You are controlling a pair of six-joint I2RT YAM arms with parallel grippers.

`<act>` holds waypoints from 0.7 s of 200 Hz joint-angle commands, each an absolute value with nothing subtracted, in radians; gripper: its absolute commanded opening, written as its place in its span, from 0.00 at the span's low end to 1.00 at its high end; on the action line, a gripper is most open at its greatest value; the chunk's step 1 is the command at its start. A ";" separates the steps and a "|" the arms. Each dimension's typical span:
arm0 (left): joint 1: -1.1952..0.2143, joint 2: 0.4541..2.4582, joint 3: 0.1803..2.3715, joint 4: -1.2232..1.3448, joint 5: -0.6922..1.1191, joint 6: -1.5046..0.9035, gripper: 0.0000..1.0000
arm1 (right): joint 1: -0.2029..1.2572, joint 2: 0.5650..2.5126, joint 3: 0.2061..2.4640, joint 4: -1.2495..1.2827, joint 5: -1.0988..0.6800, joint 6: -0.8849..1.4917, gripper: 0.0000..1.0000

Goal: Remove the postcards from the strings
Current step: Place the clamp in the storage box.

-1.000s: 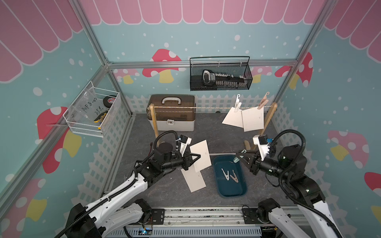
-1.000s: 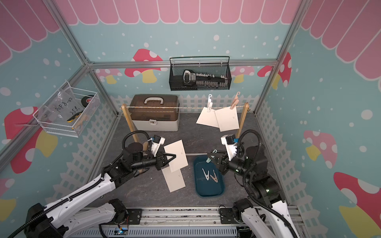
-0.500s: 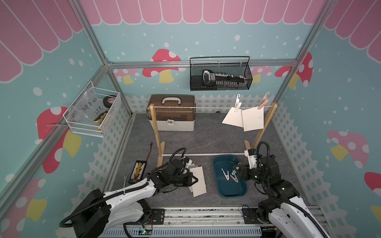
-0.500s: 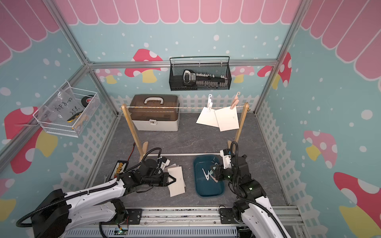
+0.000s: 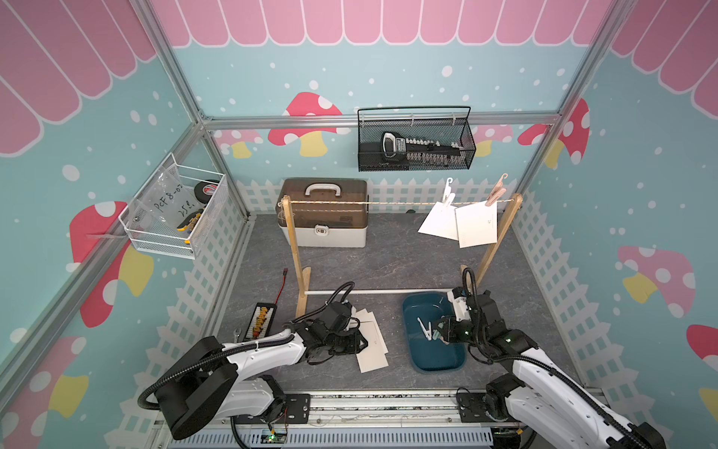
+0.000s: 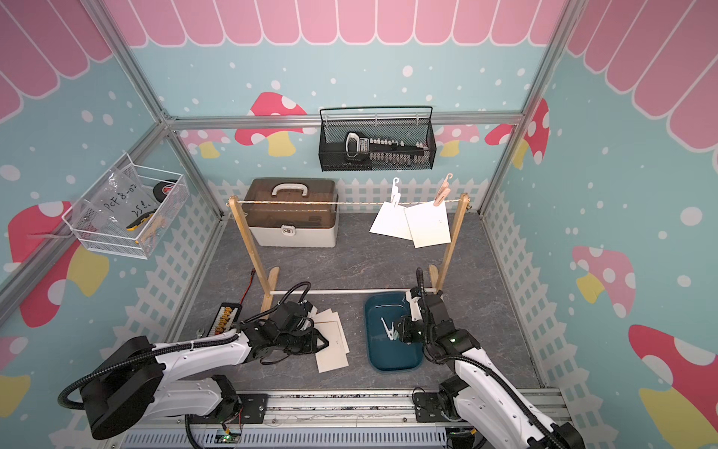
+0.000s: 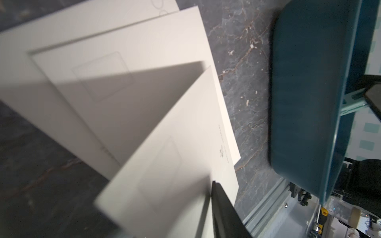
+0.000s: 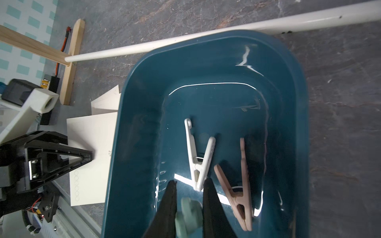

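I will lower my right gripper toward the bottom of the tray next, beside the white and tan clothespins, and let go of the pale green clothespin, because the white and tan ones are in the tray [image 5: 439,361].
Two off-white postcards [image 5: 441,223] [image 5: 477,229] hang at the right end of the string [image 5: 388,203], held by a white clothespin [image 5: 448,194] and a tan one [image 5: 497,194]. A pile of postcards [image 5: 373,342] [image 6: 332,346] lies on the floor. My left gripper [image 5: 361,342] is low over that pile, holding a postcard. A tilted, blurred postcard [image 7: 175,164] leans loose beside one of its fingers [image 7: 222,206]. My right gripper [image 8: 190,181] hangs over the blue tray [image 5: 439,361], shut on a pale green clothespin [image 8: 188,212].
A white clothespin [image 8: 199,156] and a tan one [image 8: 241,185] lie in the tray. A white rod [image 5: 373,291] joins the wooden uprights [image 5: 295,248] [image 5: 497,241]. A brown toolbox [image 5: 324,214] stands at the back. A battery strip [image 5: 262,320] lies at the left.
Both arms have come down from mid-height to the floor. The left carried a postcard onto the pile and its jaws have parted. The right brought the green clothespin over the tray.
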State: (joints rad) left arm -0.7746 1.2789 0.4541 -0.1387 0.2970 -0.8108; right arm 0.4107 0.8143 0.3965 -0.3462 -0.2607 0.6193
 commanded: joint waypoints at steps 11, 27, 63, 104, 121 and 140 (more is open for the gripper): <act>-0.769 1.244 0.505 -0.271 0.161 -0.780 0.53 | 0.429 0.862 0.384 -0.287 -0.220 0.615 0.01; -0.767 1.209 0.517 -0.339 0.085 -0.772 0.63 | 0.440 0.887 0.385 -0.271 -0.206 0.615 0.04; -0.764 1.114 0.549 -0.448 -0.048 -0.754 0.73 | 0.465 0.951 0.399 -0.251 -0.201 0.615 0.23; -0.764 0.998 0.611 -0.454 -0.121 -0.682 0.75 | 0.475 0.981 0.444 -0.272 -0.216 0.600 0.43; -0.764 0.962 0.649 -0.407 -0.100 -0.618 0.75 | 0.477 0.959 0.498 -0.327 -0.248 0.559 0.48; -0.764 0.926 0.690 -0.310 -0.063 -0.540 0.75 | 0.477 0.904 0.616 -0.453 -0.227 0.510 0.53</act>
